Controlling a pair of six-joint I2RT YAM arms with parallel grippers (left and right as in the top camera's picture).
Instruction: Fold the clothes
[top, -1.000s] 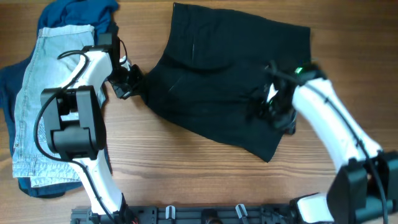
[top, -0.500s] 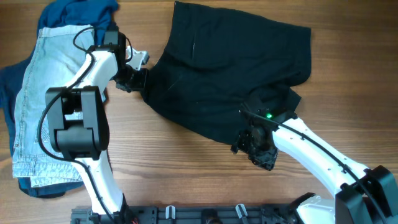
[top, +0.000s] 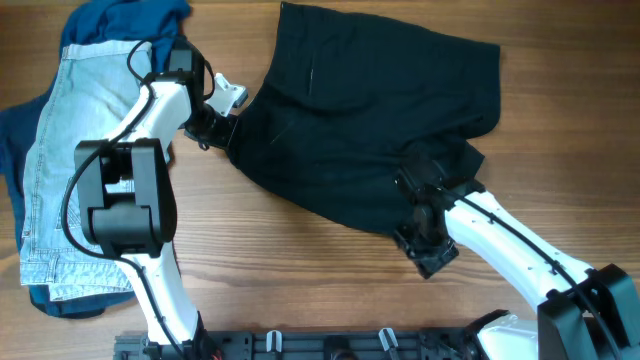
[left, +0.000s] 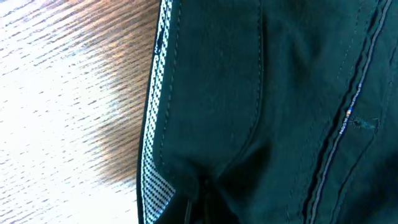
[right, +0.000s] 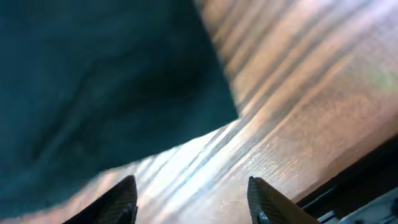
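I should lift my left gripper, carry it outward over the far waistband corner (top: 289, 14) and release, because the black shorts (top: 370, 110) lie spread outward of the fabric I hold.
The black shorts (top: 370, 110) lie spread on the wooden table, waistband to the left. My left gripper (top: 215, 128) is at their left edge. In the left wrist view it (left: 199, 208) is shut on bunched black fabric (left: 261, 93), beside the pale dotted lining (left: 152, 186). My right gripper (top: 428, 250) is at the shorts' lower right corner. In the right wrist view it (right: 193, 202) is open with bare wood between its fingers, and the black corner (right: 93, 81) lies just beyond the tips.
Light-blue denim shorts (top: 70, 150) lie at the far left on a dark blue garment (top: 120, 20). The wooden table (top: 300, 270) shows in front of the black shorts. A black rail (top: 330, 345) runs along the front edge.
My right arm has swung from the shorts' right side down to their lower right corner. My left gripper has turned in place at the shorts' left edge.
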